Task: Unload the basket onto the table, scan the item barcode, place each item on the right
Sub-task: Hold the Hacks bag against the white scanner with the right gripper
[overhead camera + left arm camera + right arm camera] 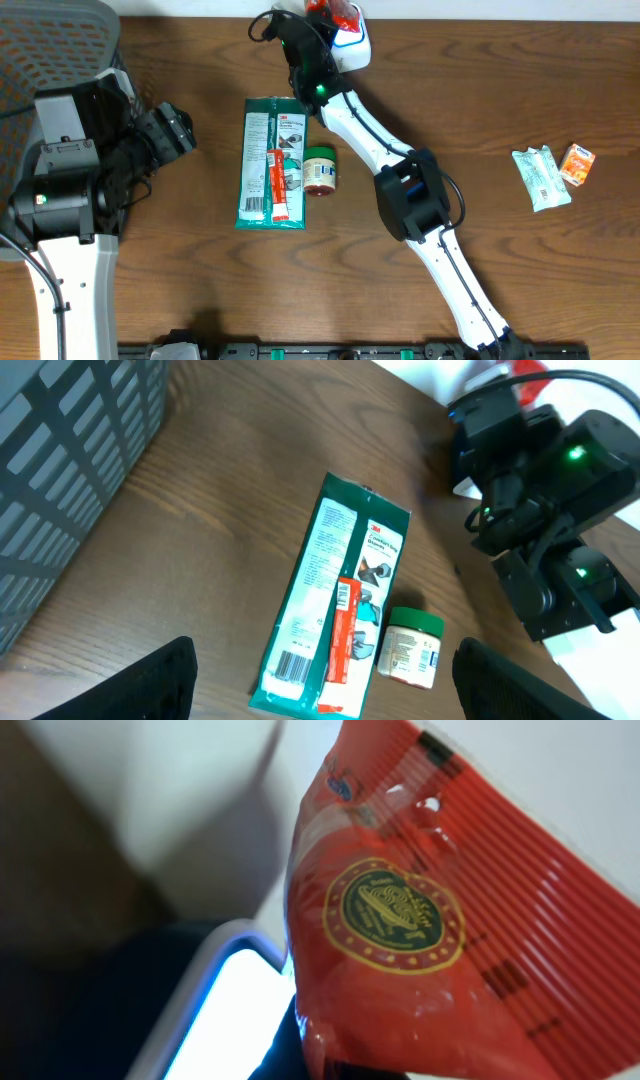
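Next, my right gripper moves to the right in the overhead view, then down, to release the packet beside the small packets, where the tabletop is clear.
My right gripper (318,16) is shut on a red packet (340,12) at the table's far edge, holding it over the white scanner (352,48). In the right wrist view the red packet (430,920) fills much of the frame's right half, its green-and-gold seal facing the camera. The scanner's lit window (235,1020) glows just below and left of it, and no barcode shows on this face. My left gripper (325,700) hangs open above the table's left side with nothing between its fingers (150,685).
A green gloves pack (272,160) lies mid-table with a red-and-white tube (278,185) on it and a green-lidded jar (320,170) beside it. A grey basket (60,40) stands at the far left. A small pale green packet (540,178) and an orange box (577,163) lie at right.
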Robot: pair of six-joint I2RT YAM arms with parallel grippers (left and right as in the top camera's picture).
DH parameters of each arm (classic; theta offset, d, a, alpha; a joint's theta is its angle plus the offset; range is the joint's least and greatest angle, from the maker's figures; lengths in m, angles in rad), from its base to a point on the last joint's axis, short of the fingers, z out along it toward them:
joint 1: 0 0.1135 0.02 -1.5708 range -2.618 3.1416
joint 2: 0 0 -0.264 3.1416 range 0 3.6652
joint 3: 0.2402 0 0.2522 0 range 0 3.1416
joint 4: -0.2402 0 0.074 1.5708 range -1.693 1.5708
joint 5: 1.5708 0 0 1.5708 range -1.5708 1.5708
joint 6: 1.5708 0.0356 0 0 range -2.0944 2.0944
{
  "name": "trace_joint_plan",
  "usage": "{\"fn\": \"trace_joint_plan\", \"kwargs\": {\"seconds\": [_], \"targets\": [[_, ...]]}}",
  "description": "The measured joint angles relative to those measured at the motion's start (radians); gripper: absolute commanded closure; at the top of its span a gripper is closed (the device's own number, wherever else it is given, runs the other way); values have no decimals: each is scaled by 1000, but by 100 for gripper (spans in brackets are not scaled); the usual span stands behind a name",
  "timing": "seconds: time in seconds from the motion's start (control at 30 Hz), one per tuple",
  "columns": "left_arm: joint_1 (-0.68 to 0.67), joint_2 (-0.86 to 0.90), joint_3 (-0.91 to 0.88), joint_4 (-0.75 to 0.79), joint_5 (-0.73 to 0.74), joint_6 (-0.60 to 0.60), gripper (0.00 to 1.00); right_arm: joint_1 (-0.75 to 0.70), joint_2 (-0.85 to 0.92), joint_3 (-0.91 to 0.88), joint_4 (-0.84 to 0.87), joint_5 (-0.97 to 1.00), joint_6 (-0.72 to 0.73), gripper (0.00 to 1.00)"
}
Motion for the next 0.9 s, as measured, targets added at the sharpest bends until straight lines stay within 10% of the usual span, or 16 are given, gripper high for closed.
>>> {"fn": "trace_joint_plan", "kwargs": {"seconds": [0.9], "targets": [[0,0,0,0,0,0,18,0,4,0,-104,-67,191,99]]}}
